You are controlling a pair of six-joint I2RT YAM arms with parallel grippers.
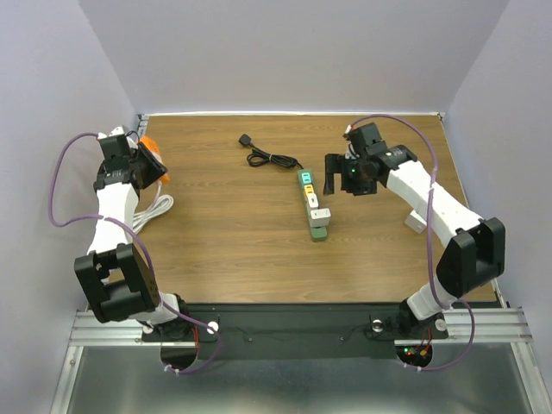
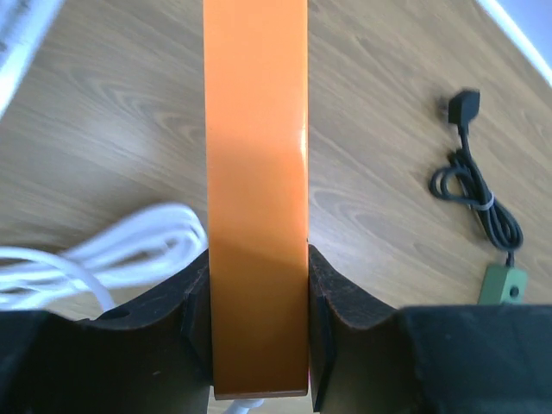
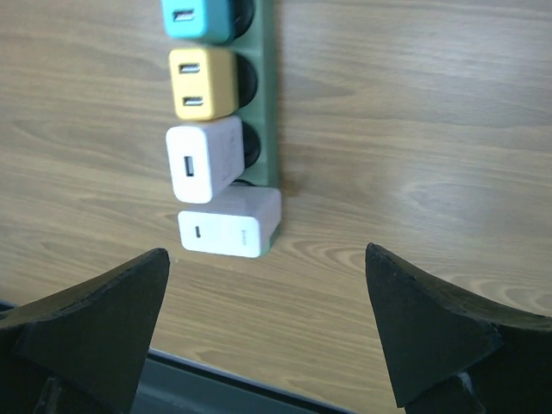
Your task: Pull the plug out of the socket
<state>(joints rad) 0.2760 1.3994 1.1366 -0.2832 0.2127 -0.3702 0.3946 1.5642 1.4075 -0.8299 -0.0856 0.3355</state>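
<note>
My right gripper will move sideways and down onto the white plug beside the yellow [image 3: 203,82] one next, because the white plug is below my gripper, to its left in the top view.
The socket [image 1: 319,231] is a dark-green power strip in the middle of the table, with its thin black cord [image 1: 269,158] coiled behind it. Teal [image 3: 197,17], yellow [image 3: 203,82] and two white plugs [image 3: 204,161] sit in its outlets [image 3: 269,103]. My right gripper [image 1: 341,183] hovers just right of the strip, open and empty; in the right wrist view it [image 3: 266,253] lies near the end white plug [image 3: 228,222]. My left gripper [image 1: 151,164] at the far left is shut on an orange block [image 2: 257,129]. The strip's end [image 2: 504,285] shows in the left wrist view.
A coil of white cable [image 1: 153,210] lies under the left arm and shows in the left wrist view [image 2: 129,246]. A small white object [image 1: 416,222] lies beside the right arm. The table's near edge [image 3: 216,379] is well in front of the right gripper.
</note>
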